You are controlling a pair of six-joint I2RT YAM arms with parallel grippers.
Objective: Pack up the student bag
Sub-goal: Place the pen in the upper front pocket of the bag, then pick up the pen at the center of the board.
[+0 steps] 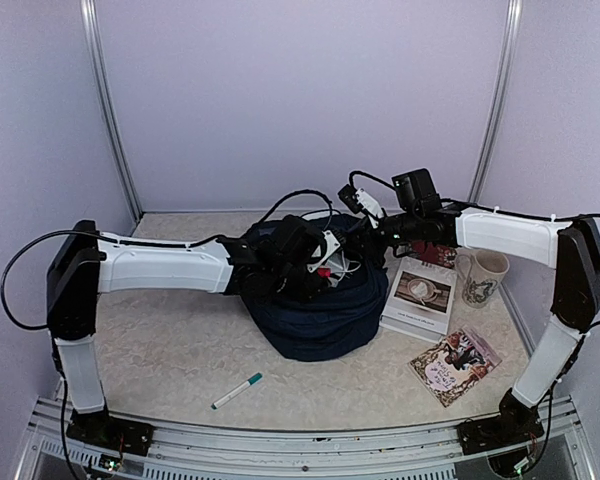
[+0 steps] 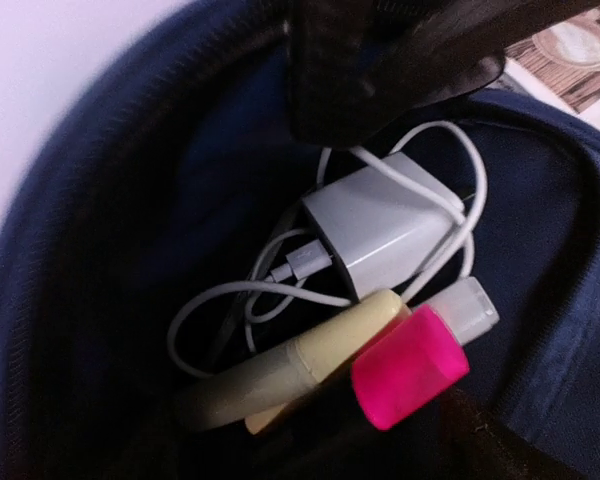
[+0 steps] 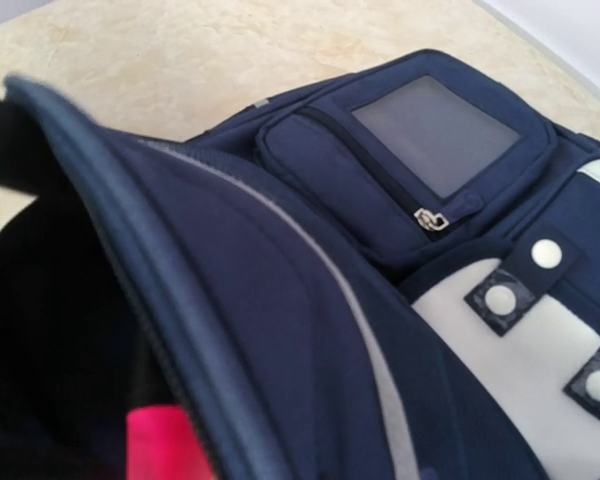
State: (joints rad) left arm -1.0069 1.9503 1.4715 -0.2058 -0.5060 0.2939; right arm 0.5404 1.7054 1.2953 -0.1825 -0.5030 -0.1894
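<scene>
My left gripper is at the bag (image 1: 310, 310) and should next go up from it, then back and down onto the pen's white body (image 1: 236, 391), because the pen is lying unpacked on the table.
The student bag (image 1: 310, 310), dark navy, sits mid-table with its top open. My left gripper (image 1: 318, 265) hangs in the opening, jaws open. In the left wrist view a pink bottle (image 2: 410, 365) with a clear cap, a cream tube (image 2: 300, 365) and a white charger (image 2: 380, 230) with its cable (image 2: 210, 300) lie loose inside the bag (image 2: 100, 200). My right gripper (image 1: 360, 212) is shut at the bag's far rim. The right wrist view shows that rim (image 3: 310, 330) lifted close to the camera, the fingers hidden, and the pink bottle (image 3: 165, 445) below.
A green-capped pen (image 1: 238, 390) lies on the table in front of the bag. To the right are a white book (image 1: 420, 295), a mug (image 1: 483, 277) and a colourful booklet (image 1: 457, 365). Walls close in the back and sides.
</scene>
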